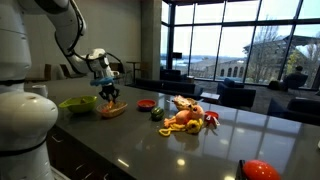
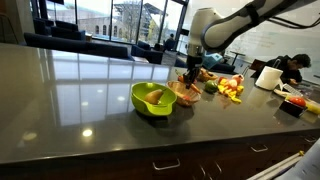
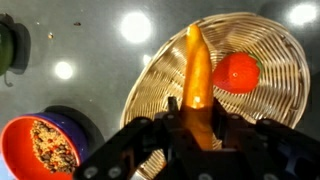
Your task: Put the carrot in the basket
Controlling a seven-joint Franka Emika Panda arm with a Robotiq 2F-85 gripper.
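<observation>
The carrot already hangs over the woven basket, so it goes down toward the basket's bottom beside the red-orange round toy (image 3: 237, 72) next. My gripper then releases it.
In the wrist view my gripper (image 3: 197, 112) is shut on the orange carrot (image 3: 197, 60). The carrot points away from me over the round woven basket (image 3: 255, 115). A red-orange round toy (image 3: 237, 72) lies in the basket. In both exterior views the gripper (image 1: 110, 94) (image 2: 190, 76) hangs just above the basket (image 1: 113, 111) (image 2: 186, 95), next to the lime-green bowl (image 1: 77, 103) (image 2: 152, 100). The carrot can be made out in those views.
A small red dish (image 3: 10, 135) (image 1: 147, 103) holding grains sits beside the basket. A small green piece (image 1: 157, 114) (image 2: 210, 87) and a heap of toy foods (image 1: 185, 115) (image 2: 232, 88) lie further along the dark counter. A white cylinder (image 2: 268, 77) stands beyond the heap.
</observation>
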